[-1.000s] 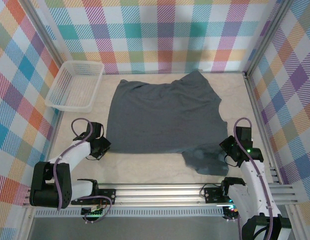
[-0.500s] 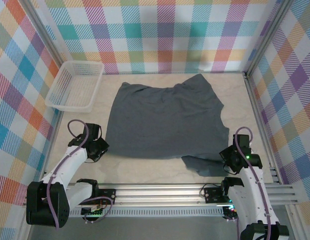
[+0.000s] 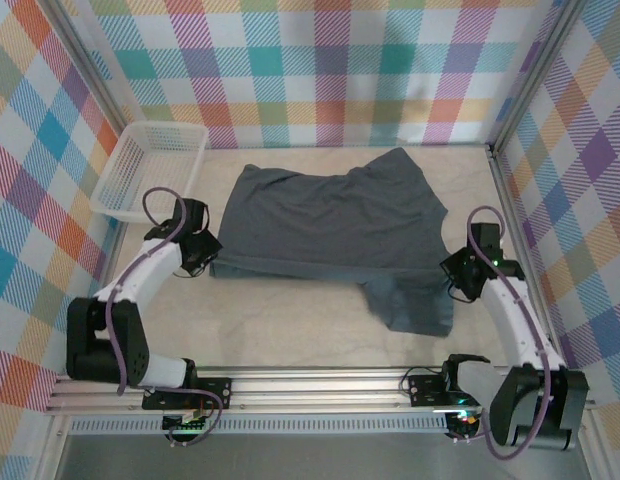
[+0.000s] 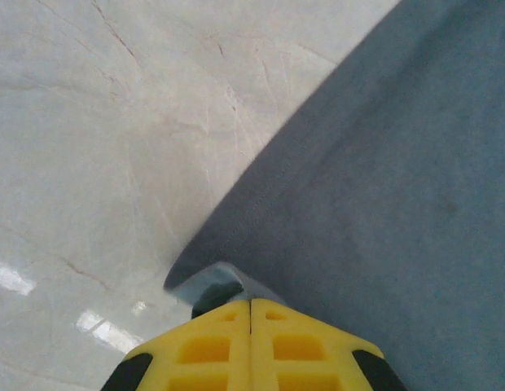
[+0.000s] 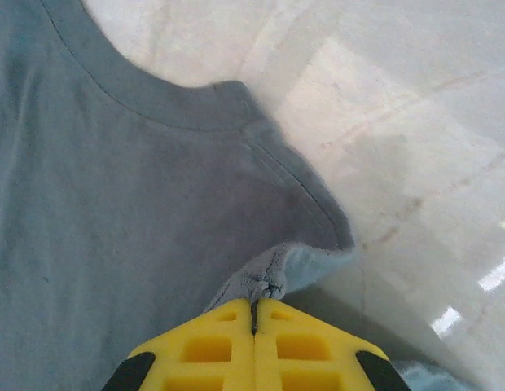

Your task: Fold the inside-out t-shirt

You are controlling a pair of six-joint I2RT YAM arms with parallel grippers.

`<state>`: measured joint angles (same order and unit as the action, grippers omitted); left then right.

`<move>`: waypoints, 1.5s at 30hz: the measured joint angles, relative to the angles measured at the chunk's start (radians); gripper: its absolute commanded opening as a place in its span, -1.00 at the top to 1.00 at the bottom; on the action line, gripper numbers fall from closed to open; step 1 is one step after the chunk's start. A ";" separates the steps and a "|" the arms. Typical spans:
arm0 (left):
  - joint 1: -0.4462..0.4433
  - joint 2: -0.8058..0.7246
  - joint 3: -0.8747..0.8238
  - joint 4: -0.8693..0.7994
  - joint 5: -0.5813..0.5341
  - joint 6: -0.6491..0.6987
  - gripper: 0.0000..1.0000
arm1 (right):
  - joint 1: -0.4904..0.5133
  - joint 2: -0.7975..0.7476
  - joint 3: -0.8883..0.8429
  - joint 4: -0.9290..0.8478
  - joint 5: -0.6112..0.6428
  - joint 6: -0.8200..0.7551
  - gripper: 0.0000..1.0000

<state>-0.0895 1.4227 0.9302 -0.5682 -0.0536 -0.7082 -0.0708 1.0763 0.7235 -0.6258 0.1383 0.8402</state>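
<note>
My right gripper carries its still-raised pinch outward next, lowers it and releases it at the shirt's flat side edge [image 3: 439,239], which lies outward of and below the gripper.
The inside-out t-shirt [image 3: 330,220], dark slate-grey, lies across the middle of the table with its near part lifted and carried toward the back. One sleeve [image 3: 415,305] hangs down flat at the near right. My left gripper [image 3: 203,255] is shut on the shirt's near-left corner; in the left wrist view the yellow fingers [image 4: 251,346] press together on the fabric's edge [image 4: 205,281]. My right gripper [image 3: 458,275] is shut on the shirt's right side; the right wrist view shows a bunched pinch of cloth [image 5: 265,285] between its yellow fingertips [image 5: 254,342], beside the seamed edge [image 5: 301,195].
A white mesh basket [image 3: 150,170] stands at the back left, close to my left arm. Bare marble tabletop [image 3: 290,330] lies in front of the shirt. Checkered walls and metal posts [image 3: 510,200] close in the sides and back.
Both grippers have moved away from the near edge toward the back, carrying the shirt's near edge over the rest. The visible shirt has shortened front to back, and the sleeve now trails at the near right.
</note>
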 measured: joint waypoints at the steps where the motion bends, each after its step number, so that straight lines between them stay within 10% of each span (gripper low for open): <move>1: 0.000 0.019 0.005 0.003 0.000 0.001 1.00 | 0.000 0.023 0.010 0.016 -0.001 -0.005 1.00; 17: 0.000 0.242 0.089 0.087 -0.019 0.008 0.97 | 0.000 0.389 0.193 0.178 -0.013 -0.101 0.94; 20: 0.000 0.282 0.096 0.100 -0.019 0.012 0.36 | 0.000 0.495 0.231 0.188 -0.037 -0.129 0.48; 23: 0.000 0.306 0.123 0.100 -0.016 0.025 0.16 | 0.000 0.538 0.246 0.178 -0.058 -0.155 0.27; 35: -0.100 -0.160 0.058 0.105 -0.017 0.079 0.07 | 0.000 0.024 0.005 0.051 0.011 -0.142 0.04; 45: -0.282 -0.225 -0.018 0.093 0.015 0.130 0.02 | 0.000 0.166 -0.145 0.053 -0.046 -0.157 0.38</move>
<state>-0.3717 1.1976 0.9127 -0.4755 -0.0387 -0.5777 -0.0708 1.2419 0.5781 -0.5724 0.0925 0.6834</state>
